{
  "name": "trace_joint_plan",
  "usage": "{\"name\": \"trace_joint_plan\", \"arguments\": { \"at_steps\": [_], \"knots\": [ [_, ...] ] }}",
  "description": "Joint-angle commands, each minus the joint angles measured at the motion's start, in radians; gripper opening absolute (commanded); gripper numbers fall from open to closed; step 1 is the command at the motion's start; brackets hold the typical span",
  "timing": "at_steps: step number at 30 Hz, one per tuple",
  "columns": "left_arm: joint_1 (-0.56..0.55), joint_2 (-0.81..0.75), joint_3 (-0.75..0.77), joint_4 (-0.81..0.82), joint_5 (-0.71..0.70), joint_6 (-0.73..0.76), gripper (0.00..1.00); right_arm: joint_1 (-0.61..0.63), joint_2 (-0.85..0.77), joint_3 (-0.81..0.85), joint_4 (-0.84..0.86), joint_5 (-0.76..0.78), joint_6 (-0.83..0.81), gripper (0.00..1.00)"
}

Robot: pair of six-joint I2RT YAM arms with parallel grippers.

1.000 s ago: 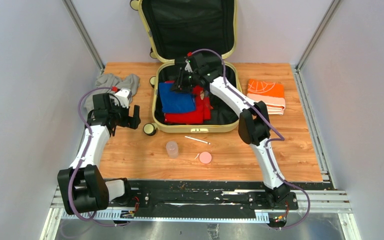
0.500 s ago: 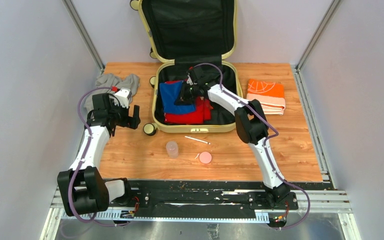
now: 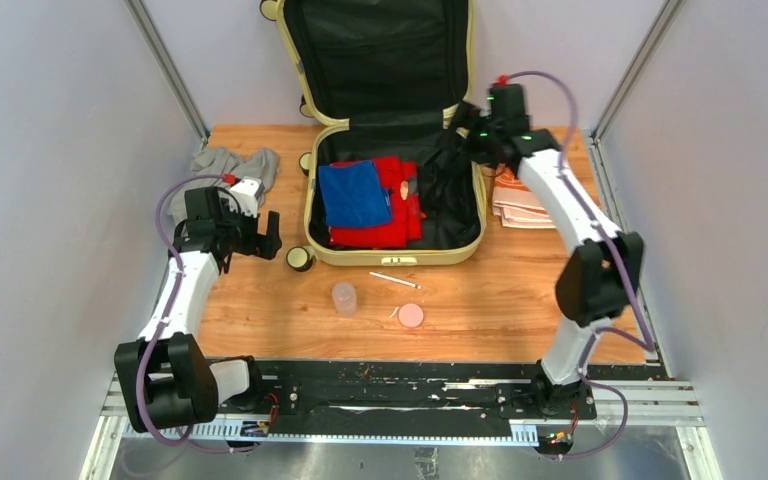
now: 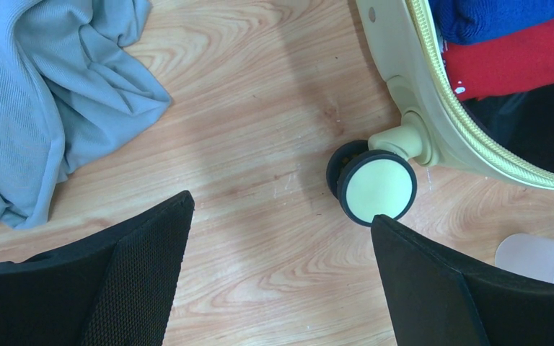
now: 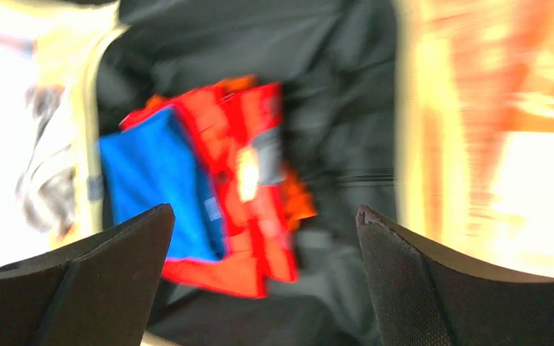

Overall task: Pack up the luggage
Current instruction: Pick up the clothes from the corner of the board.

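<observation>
The orange folded cloth (image 3: 517, 193) lies beside the suitcase, to its right in the top view. My right gripper swings off the suitcase and down onto the cloth next.
The luggage (image 3: 393, 255), a pale-yellow suitcase, lies open at the back of the table with its lid (image 3: 375, 50) standing up. Inside its black lining are a blue folded cloth (image 3: 353, 193) on red clothes (image 3: 392, 228), blurred in the right wrist view as blue cloth (image 5: 155, 187) and red clothes (image 5: 252, 180). My right gripper (image 3: 462, 148) hangs open and empty above the case's right rear corner; right gripper (image 5: 265, 210). My left gripper (image 3: 260, 236) is open over bare wood left of the case, near a wheel (image 4: 376, 187); left gripper (image 4: 281, 209).
A grey garment (image 3: 230, 164) lies crumpled at the back left. An orange folded cloth (image 3: 532, 203) lies right of the case, partly under my right arm. A clear cup (image 3: 344, 297), a pink lid (image 3: 411, 315) and a white stick (image 3: 395, 281) sit in front of the case.
My right gripper has risen out of the case, swung to its right rear corner and opened. The blue cloth now lies uncovered. The left arm has not moved.
</observation>
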Motion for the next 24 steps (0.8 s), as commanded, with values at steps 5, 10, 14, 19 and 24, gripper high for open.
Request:
{"name": "trace_joint_plan", "arguments": {
  "at_steps": [5,10,14,19,24],
  "knots": [
    [0.008,0.013,0.031,-0.009,0.027,-0.015,1.0,-0.249,-0.018,-0.155,-0.088,0.287,-0.107,1.0],
    [0.008,0.013,0.029,-0.006,0.059,-0.034,1.0,-0.271,0.195,0.037,-0.157,0.338,-0.136,0.99],
    [0.007,0.012,0.041,-0.015,0.075,-0.054,1.0,-0.269,0.371,0.231,-0.208,0.348,-0.141,0.99],
    [0.008,0.001,0.04,-0.025,0.055,-0.037,1.0,-0.243,0.527,0.409,-0.282,0.374,-0.162,0.99],
    [0.008,0.007,0.041,-0.028,0.044,-0.028,1.0,-0.223,0.596,0.414,-0.338,0.466,-0.183,0.96]
  ]
}}
